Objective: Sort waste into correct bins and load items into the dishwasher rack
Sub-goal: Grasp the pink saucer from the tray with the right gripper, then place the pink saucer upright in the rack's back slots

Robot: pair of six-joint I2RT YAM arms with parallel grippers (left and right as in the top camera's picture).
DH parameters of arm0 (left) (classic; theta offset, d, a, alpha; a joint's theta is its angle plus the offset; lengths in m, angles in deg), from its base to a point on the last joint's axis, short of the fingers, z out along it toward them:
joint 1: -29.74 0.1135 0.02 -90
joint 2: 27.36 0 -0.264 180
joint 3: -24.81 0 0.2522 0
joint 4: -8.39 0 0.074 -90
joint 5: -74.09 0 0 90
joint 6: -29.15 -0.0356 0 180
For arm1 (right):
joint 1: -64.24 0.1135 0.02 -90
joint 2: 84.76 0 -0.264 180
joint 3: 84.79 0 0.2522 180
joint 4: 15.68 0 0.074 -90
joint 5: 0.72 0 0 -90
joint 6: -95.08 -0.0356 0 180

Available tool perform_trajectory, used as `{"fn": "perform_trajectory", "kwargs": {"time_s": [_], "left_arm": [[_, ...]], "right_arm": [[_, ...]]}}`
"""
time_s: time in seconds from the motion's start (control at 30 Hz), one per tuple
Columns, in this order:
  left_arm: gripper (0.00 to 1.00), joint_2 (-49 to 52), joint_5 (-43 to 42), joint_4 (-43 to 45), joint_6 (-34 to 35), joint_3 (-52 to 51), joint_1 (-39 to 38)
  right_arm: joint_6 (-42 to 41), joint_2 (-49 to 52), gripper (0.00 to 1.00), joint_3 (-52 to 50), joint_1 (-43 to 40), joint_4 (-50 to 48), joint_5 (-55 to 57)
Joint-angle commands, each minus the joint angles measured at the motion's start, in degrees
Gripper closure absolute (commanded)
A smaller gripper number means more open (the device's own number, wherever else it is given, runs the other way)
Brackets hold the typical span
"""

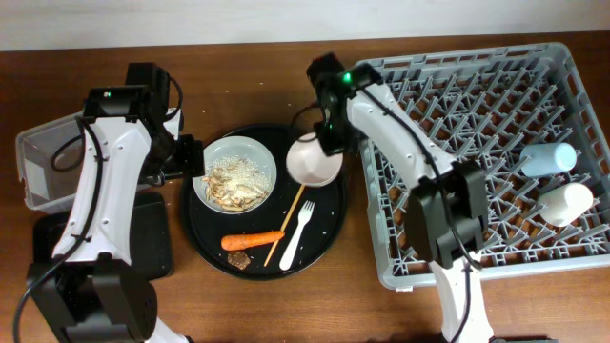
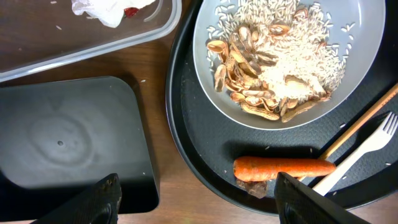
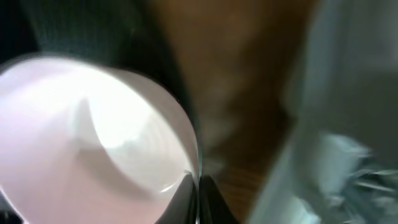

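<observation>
I should first swing my right gripper up and outward, to tilt the pale pink bowl onto the grey dishwasher rack's empty far wires (image 1: 471,99).
My right gripper (image 1: 324,136) is shut on the rim of the pale pink bowl (image 1: 315,163) at the right of the round black tray (image 1: 329,229). In the blurred right wrist view the closed fingers (image 3: 199,196) pinch the bowl's edge (image 3: 93,143). My left gripper (image 1: 186,157) is open and empty (image 2: 202,202), over the round tray's left edge. The pale grey bowl (image 1: 235,152) holds pale food scraps (image 2: 273,62). The carrot (image 1: 253,241), a brown bit (image 1: 238,258) and the white fork (image 1: 295,238) lie on the round tray. The clear tub (image 1: 43,157) holds white tissue (image 2: 102,9) and a bit of red wrapper (image 2: 132,10).
The shallow black tray (image 1: 105,238) lies in front of the clear tub. The grey dishwasher rack (image 1: 477,95) fills the right side, with a light blue cup (image 1: 550,158) and a cream cup (image 1: 564,202) in it. A wooden chopstick (image 1: 286,224) lies beside the fork.
</observation>
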Motion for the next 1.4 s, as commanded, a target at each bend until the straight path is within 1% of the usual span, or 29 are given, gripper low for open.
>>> {"fn": "perform_trajectory", "kwargs": {"time_s": [0.0,0.03,0.07,0.1,0.17,0.2,0.23,0.27,0.3,0.37,0.53,0.6,0.7,1.0,1.17,1.37], "left_arm": [[0.21,-1.51,-0.63,0.13,0.11,0.37,0.22],[0.21,-1.51,-0.63,0.13,0.11,0.37,0.20],[0.21,-1.51,-0.63,0.11,0.11,0.37,0.22],[0.22,-1.51,-0.63,0.09,0.11,0.37,0.20],[0.21,-1.51,-0.66,0.11,0.11,0.37,0.20],[0.21,-1.51,-0.66,0.11,0.11,0.37,0.20],[0.21,-1.51,-0.68,0.11,0.11,0.37,0.20],[0.21,-1.51,-1.62,0.13,0.11,0.37,0.20],[0.21,-1.51,-2.19,0.15,0.13,0.37,0.20],[0.21,-1.51,-2.34,0.17,0.11,0.37,0.20],[0.21,-1.51,-2.38,0.59,0.11,0.37,0.20],[0.21,-1.51,-2.36,0.59,0.11,0.37,0.20],[0.21,-1.51,-2.36,0.61,0.11,0.37,0.20],[0.21,-1.51,-3.50,0.57,0.11,0.37,0.20],[0.21,-1.51,-3.48,0.61,0.11,0.37,0.20],[0.21,-1.51,-3.48,0.98,0.11,0.37,0.20]], "right_arm": [[-0.33,-10.29,0.96,9.38,-1.09,3.50,14.51],[-0.35,-11.96,0.96,10.45,-1.36,3.76,17.75],[-0.39,-15.17,0.96,11.02,-2.29,3.52,24.72],[-1.46,-16.52,0.96,11.02,-2.91,3.54,29.35],[-6.21,-18.12,0.96,11.02,-4.48,4.59,42.69],[-10.32,-18.18,0.96,11.02,-5.49,5.81,49.70],[-14.67,-18.16,0.96,10.99,-6.64,7.28,53.66],[-21.42,-17.94,0.96,10.23,-9.27,8.52,59.74],[-21.81,-17.25,0.96,9.84,-11.23,7.72,63.30],[-21.79,-16.11,0.96,9.09,-13.97,6.95,64.89],[-21.29,-12.52,0.96,1.97,-21.88,1.97,72.67],[-21.20,-10.95,0.96,0.00,-23.78,0.63,72.63],[-19.56,-8.02,0.96,-2.16,-24.52,-1.95,72.54],[-18.73,3.08,0.96,-2.27,-20.50,-3.65,71.91],[-18.73,3.30,0.96,-2.43,-17.46,-3.65,65.48],[-18.78,3.30,0.96,-6.34,-15.43,-3.65,64.32]]}}
